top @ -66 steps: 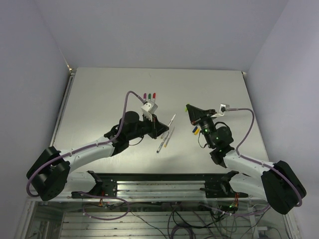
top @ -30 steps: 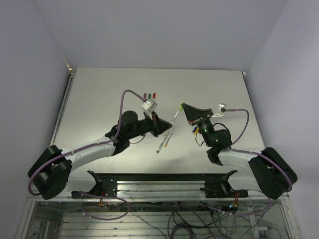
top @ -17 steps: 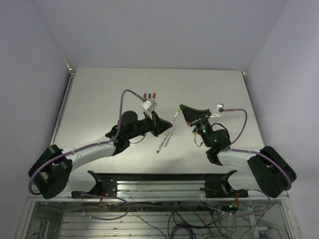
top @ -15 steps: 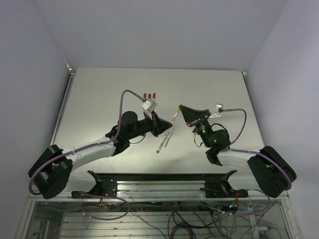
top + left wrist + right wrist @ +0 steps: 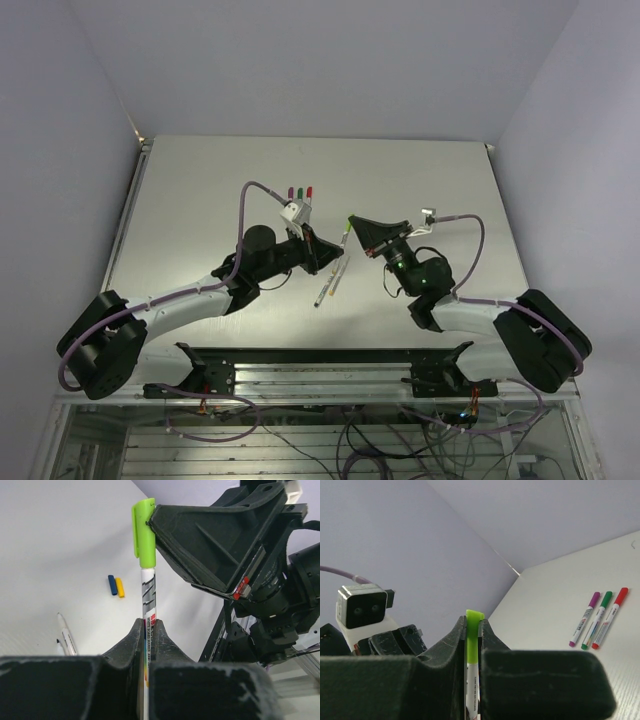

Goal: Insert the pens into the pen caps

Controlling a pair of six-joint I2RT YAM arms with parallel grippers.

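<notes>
The bare tabletop beside the red pen lies outward and below the left gripper's fingers, so the robot should next swing its left gripper outward and down to release the lime-capped pen there.
My left gripper is shut on the barrel of a whitish pen and holds it up off the table. A lime-green cap sits on the pen's tip. My right gripper is shut on that green cap, with the pen barrel running down between the fingers. In the top view the two grippers meet, left and right, with the pen between them. A dark blue cap and a yellow cap lie side by side on the table.
Three capped pens, magenta, green and red, lie in a row at the far middle of the table. Two uncapped pens lie on the table below the grippers, also in the left wrist view.
My left gripper raised the pen it already held a little higher. My right gripper moved left with the green cap until it met the pen's tip.
</notes>
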